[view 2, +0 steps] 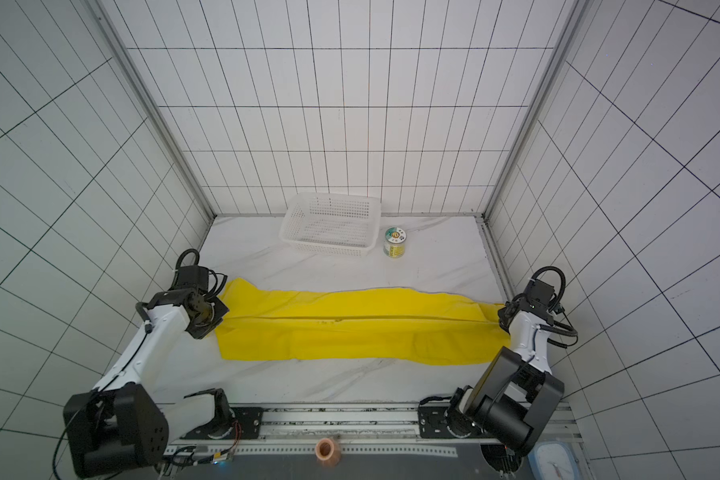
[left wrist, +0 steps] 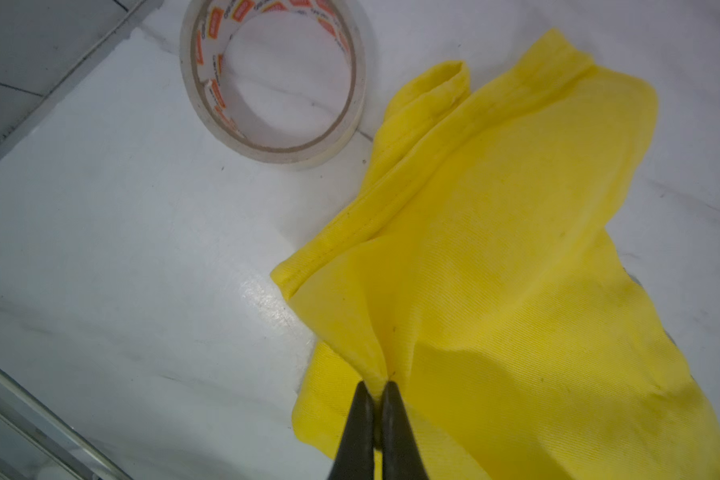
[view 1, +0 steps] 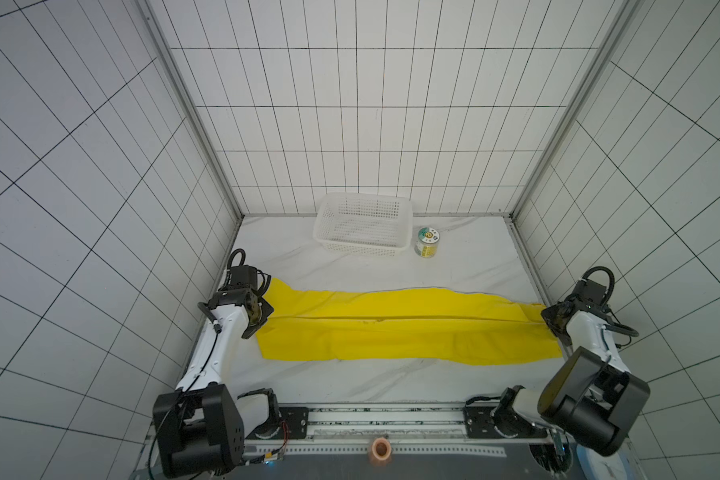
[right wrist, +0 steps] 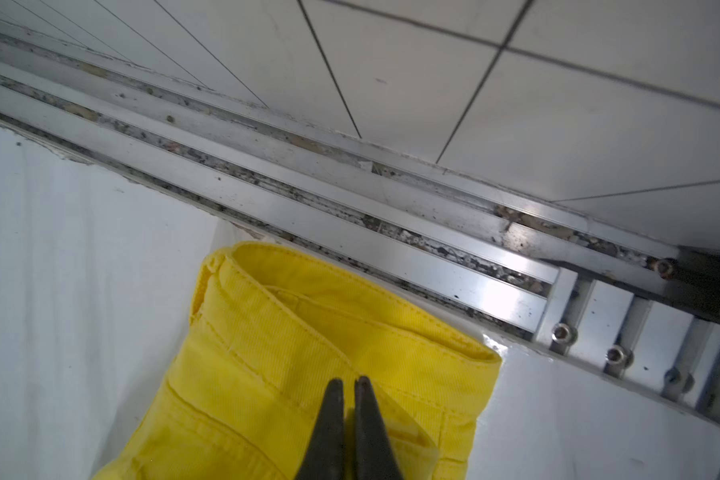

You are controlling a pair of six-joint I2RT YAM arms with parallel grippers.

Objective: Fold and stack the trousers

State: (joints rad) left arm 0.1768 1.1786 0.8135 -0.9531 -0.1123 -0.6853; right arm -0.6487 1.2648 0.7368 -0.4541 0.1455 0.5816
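The right gripper eases back a little toward the waistband's near corner (view 1: pixel 557 353) (right wrist: pixel 486 366) next and releases the waistband end, because the fold already runs taut between both arms.
The yellow trousers (view 1: pixel 391 332) (view 2: pixel 350 332) lie lengthwise across the white table, and a taut ridge runs along their middle from one arm to the other. My left gripper (left wrist: pixel 376 384) is shut on a pinch of the leg-end cloth (left wrist: pixel 495 249) at the left end. My right gripper (right wrist: pixel 348 379) is shut on the waistband end (right wrist: pixel 308 332) at the right edge of the table. In both top views the wrists hide the fingertips. No waist button shows.
A white perforated basket (view 1: pixel 362 249) (view 2: pixel 329 248) stands at the back middle, with a small can (view 1: pixel 427 242) (view 2: pixel 395 243) right of it. A clear tape roll (left wrist: pixel 275 79) lies beside the leg end. The aluminium frame rail (right wrist: pixel 350 232) runs close behind the waistband.
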